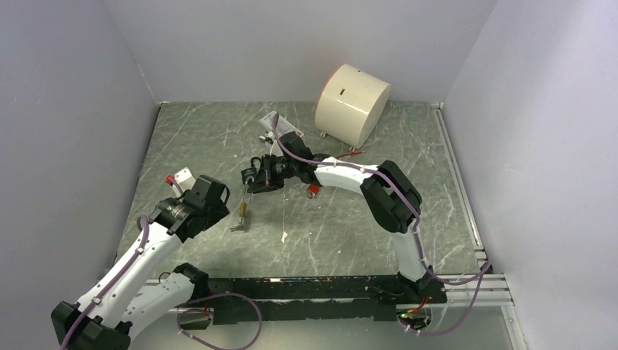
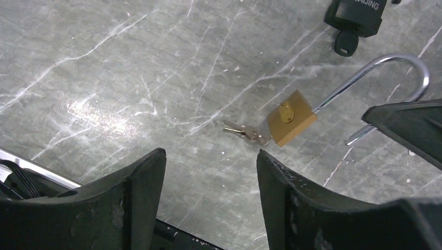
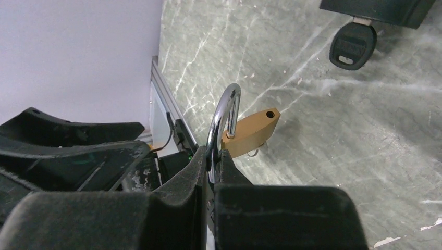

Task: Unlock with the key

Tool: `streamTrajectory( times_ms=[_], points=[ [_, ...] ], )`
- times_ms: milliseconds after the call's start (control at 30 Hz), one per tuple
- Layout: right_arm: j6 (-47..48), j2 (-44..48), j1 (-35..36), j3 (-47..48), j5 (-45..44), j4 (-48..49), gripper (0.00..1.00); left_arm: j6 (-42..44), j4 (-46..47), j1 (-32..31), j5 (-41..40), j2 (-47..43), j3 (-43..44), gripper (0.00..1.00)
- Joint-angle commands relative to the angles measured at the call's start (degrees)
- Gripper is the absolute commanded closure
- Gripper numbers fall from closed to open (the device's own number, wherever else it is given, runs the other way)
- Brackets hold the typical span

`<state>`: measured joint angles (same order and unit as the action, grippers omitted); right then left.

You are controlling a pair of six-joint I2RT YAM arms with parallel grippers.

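Observation:
Next, the right gripper carries the shackle to the right in the top view, lowers it and lets go. The reason is the bare table below the gripper and to that side.
A brass padlock with a long silver shackle is held tilted, its lower end at the table. The shackle's free end is out of the body's hole. A key sits in the keyhole, and spare keys on a ring lie beside it. My right gripper is shut on the shackle; the brass body hangs beyond it. My left gripper is open and empty, just short of the keys. In the top view the padlock lies between both grippers.
A black padlock with a black-headed key lies just beyond. A cream cylinder stands at the back. A clear bag and a white scrap lie on the table.

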<state>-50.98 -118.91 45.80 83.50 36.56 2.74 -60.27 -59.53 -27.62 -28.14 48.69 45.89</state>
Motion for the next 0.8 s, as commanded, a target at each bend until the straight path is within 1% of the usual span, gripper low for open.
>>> streamTrajectory(
  times_ms=[0, 133, 233, 333, 500, 567, 600, 667, 767],
  points=[
    [-2.9, 0.7, 0.3, 2.2, 3.0, 2.9, 1.0, 0.0, -0.1, -0.1, -0.5, -0.8, 2.4, 0.3],
    [-1.0, 0.3, -0.5, -0.2, 3.7, 0.1, 1.0, 3.4, 3.7, -0.1, 3.6, -0.7, 1.6, 0.27],
    [1.0, 2.1, -2.0, -4.1, 3.9, -0.6, 1.0, 3.8, 4.4, -0.1, 5.6, 0.2, 2.6, 0.24],
    [3.4, 4.7, -4.0, -8.4, 4.5, -1.4, 1.0, 4.8, 4.6, -0.1, 7.0, 1.4, 3.7, 0.23],
    [10.2, 7.8, -7.0, -10.9, 4.6, -7.0, 1.0, 5.2, 7.1, -0.1, 9.8, 2.2, 4.3, 0.23],
    [12.2, 7.5, -7.5, -10.6, 4.8, -9.1, 0.94, 5.6, 8.9, -0.1, 11.3, 2.1, 4.2, 0.23],
    [13.2, 7.5, -7.6, -10.1, 4.5, -10.3, 0.89, 5.6, 9.7, -0.2, 11.6, 2.1, 4.1, 0.23],
    [14.9, 7.7, -7.7, -9.3, 2.5, -12.9, 0.75, 5.5, 10.9, -0.1, 12.3, 2.3, 4.1, 0.22],
    [16.9, 9.2, -7.9, -8.8, -2.1, -15.8, 0.59, 6.9, 11.5, -0.1, 13.4, 3.3, 6.1, 0.21]
  ],
)
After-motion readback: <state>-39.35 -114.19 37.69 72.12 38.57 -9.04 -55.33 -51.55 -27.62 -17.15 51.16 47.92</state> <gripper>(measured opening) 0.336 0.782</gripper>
